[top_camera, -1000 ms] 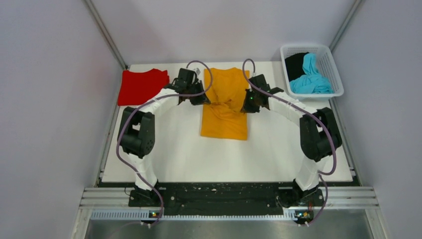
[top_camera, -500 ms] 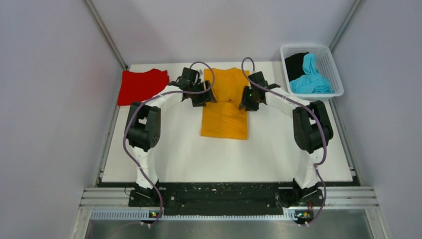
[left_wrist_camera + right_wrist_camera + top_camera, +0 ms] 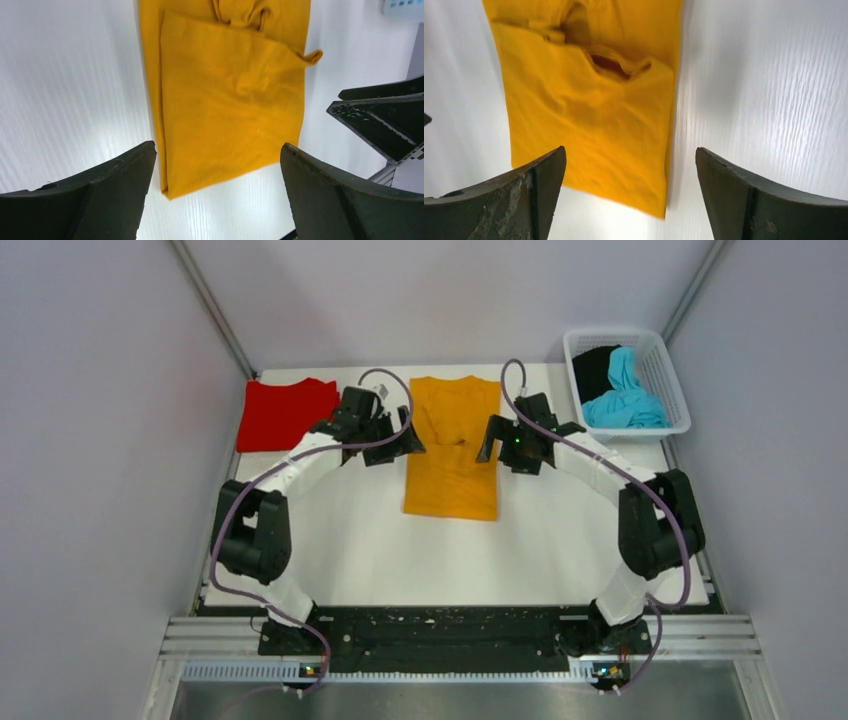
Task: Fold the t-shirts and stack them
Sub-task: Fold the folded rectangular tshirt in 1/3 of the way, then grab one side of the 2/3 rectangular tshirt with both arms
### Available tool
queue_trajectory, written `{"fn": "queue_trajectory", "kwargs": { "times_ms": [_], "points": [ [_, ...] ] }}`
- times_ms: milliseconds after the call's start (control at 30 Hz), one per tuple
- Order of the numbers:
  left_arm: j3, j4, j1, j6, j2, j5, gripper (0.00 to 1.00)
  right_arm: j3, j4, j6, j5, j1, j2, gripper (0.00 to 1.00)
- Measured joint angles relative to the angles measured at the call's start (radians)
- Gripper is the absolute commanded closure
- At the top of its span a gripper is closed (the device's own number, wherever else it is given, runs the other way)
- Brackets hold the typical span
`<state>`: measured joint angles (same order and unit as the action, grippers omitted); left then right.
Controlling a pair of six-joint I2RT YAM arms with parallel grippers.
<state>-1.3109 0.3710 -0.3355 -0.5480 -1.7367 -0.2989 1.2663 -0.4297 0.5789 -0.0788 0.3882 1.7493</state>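
The orange-yellow t-shirt's near corner on the red t-shirt's side [image 3: 407, 511] [image 3: 168, 193] lies below and back, so next my left gripper should move back and down onto that corner's layers.
The orange-yellow t-shirt [image 3: 452, 455] lies flat as a long narrow strip in the middle of the table, with a crease and its collar edge across the middle. My left gripper [image 3: 400, 444] hovers open at its left edge and my right gripper [image 3: 497, 448] open at its right edge. In the left wrist view the orange-yellow t-shirt [image 3: 230, 100] lies below my wide-apart left gripper [image 3: 217, 147], nothing held. The right wrist view shows the orange-yellow t-shirt [image 3: 589, 115] under my empty right gripper [image 3: 630, 150]. A folded red t-shirt [image 3: 285, 412] lies at the back left.
A white mesh basket [image 3: 680, 400] stands at the back right corner, holding a crumpled cyan-blue t-shirt [image 3: 625, 400] and a black t-shirt [image 3: 595, 368]. Grey walls close in the table on three sides. The arm bases sit on a black rail [image 3: 450, 625] at the near edge.
Both grippers went from shut at the left and right edges of the orange-yellow t-shirt to open, letting it go. The shirt now lies flatter, and both arms have drawn slightly outward.
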Motion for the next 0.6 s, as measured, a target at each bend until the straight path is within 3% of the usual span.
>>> {"fn": "queue_trajectory", "kwargs": {
  "times_ms": [200, 467, 600],
  "points": [
    [0.252, -0.028, 0.0, -0.035, 0.154, -0.016, 0.01, -0.273, 0.064, 0.021, -0.094, 0.0, -0.195, 0.01],
    [0.445, -0.092, -0.008, -0.113, 0.183, -0.041, 0.02, -0.491, 0.125, 0.068, -0.165, 0.006, -0.305, 0.01],
    [0.464, -0.134, -0.014, -0.14, 0.169, -0.049, 0.17, -0.52, 0.154, 0.087, -0.178, 0.016, -0.305, 0.01]
  ]
}}
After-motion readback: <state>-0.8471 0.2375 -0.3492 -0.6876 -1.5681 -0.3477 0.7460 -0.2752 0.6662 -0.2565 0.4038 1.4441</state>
